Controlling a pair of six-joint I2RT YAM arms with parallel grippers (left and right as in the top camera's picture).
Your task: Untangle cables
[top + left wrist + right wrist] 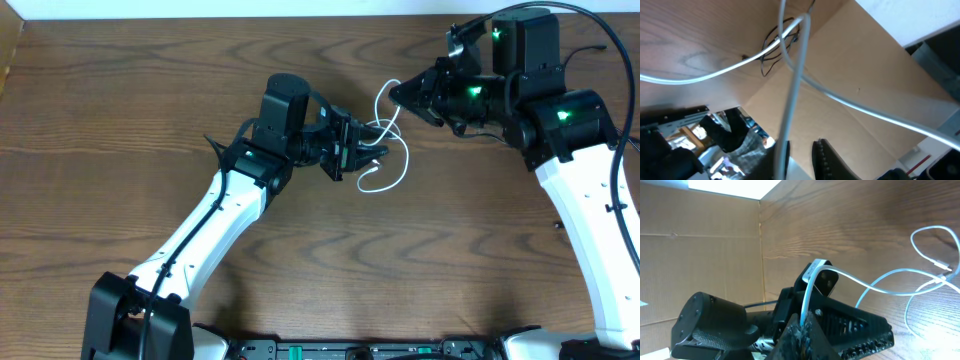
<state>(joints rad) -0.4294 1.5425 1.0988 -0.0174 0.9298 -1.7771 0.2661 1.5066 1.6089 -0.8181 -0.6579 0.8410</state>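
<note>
My right gripper moves to the right in the overhead view and down over the tangled black cable next, since it still holds the white cable and needs to set it down there.
A white cable hangs in loops above the wooden table between my two grippers. My right gripper is shut on a middle part of it and holds it off the table; the pinch shows in the right wrist view, with the white cable trailing away to its plug ends. My left gripper sits amid the loops. In the left wrist view its fingers have a narrow gap, and the white cable runs past the left finger, not between them. A thin black cable lies tangled beyond.
A brown cardboard wall stands along each side of the table. The thick black robot wires hang by the right arm. The arm bases sit at the near edge.
</note>
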